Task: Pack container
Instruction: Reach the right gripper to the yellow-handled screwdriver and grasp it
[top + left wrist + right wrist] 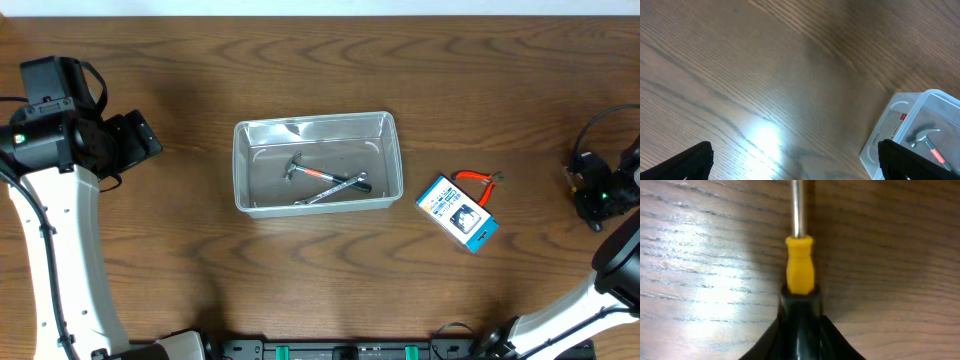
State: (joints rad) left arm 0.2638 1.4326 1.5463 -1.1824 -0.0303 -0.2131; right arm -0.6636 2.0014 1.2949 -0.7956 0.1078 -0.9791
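Note:
The robot's right gripper will next go up, then left in the overhead view and down over the container's hammer (319,175) to let go of the screwdriver, because tools lie there.
The container (244,165), a clear plastic bin, sits mid-table holding a hammer (303,170) and a wrench (335,188). My left gripper (140,140) hovers open over bare wood to its left. In the left wrist view its fingers (685,162) stand wide apart, with the container's corner (885,130) and the hammer (925,137) at lower right. My right gripper (800,325) is low over the table at the far right (590,195). It is shut on the black handle of a yellow-collared screwdriver (800,270), whose steel shaft points away along the wood.
A small blue-and-white box (457,212) lies right of the container. Red-handled pliers (477,181) lie just behind the box. The table's near edge carries the arm bases (350,350).

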